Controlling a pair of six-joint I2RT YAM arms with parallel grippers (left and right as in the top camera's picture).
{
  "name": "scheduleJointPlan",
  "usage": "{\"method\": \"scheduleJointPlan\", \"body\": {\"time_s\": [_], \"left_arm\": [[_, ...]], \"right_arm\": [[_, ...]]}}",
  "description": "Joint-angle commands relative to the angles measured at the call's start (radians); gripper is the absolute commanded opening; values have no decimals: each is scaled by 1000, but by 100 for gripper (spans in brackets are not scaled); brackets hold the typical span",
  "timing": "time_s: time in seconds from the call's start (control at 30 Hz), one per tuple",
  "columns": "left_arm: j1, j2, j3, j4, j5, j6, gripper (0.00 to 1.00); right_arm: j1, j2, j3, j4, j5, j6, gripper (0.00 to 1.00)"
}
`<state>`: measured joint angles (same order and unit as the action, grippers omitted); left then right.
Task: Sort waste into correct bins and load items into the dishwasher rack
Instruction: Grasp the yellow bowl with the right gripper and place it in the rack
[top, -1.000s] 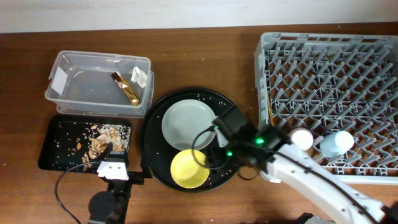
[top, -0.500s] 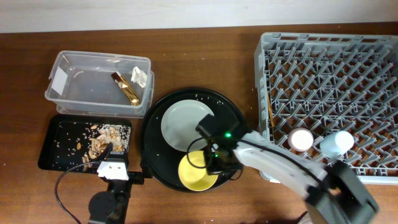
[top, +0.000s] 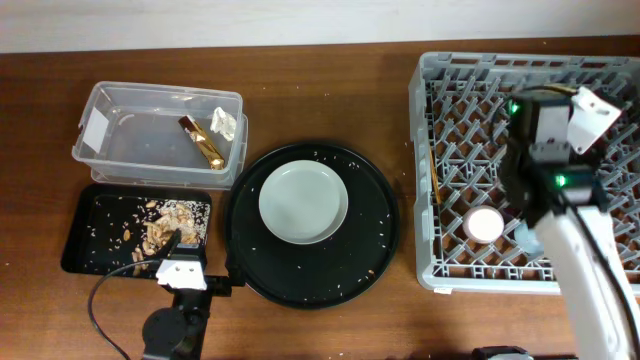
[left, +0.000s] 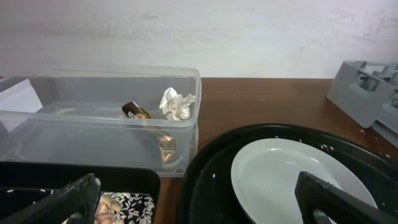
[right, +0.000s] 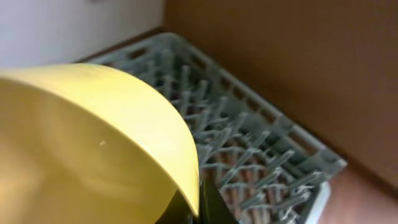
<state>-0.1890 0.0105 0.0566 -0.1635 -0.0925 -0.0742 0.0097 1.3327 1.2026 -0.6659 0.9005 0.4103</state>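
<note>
The rack's bare wires beyond the pink cup are below my right gripper. Next, it will move down to those pegs and release the yellow bowl there.
The yellow bowl fills the right wrist view, with my right gripper shut on its rim above the dishwasher rack. Overhead, the right arm hangs over the rack and hides the bowl. A pink cup stands in the rack. The grey-green plate lies on the round black tray. My left gripper is open and low, between the black bin of food scraps and the plate. The clear tub holds the paper wad and the gold wrapper.
Crumbs dot the round black tray around the plate. The left arm's wrist and gripper, with a cable, show at the table's front edge. A strip of bare wood separates the round tray from the rack's left wall.
My right gripper shut on the yellow bowl on the round tray, lifted it and carried it right, over the rack. The left arm has stayed still.
</note>
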Motion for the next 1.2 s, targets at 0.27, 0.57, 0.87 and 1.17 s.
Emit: {"method": "scheduleJointPlan", "body": {"time_s": [0.27,0.57,0.87,1.17], "left_arm": [[5,-5,-10,6,10,12,100],[5,-5,-10,6,10,12,99],[5,-5,-10,6,10,12,99],[5,-5,-10,6,10,12,99]], "right_arm": [[-34,423,6,191,288,-281,5],[64,442,6,77,82,-353,22],[195,323,182,-210,-242,-315,96],[348,312,228,-420,-1207,-140,68]]}}
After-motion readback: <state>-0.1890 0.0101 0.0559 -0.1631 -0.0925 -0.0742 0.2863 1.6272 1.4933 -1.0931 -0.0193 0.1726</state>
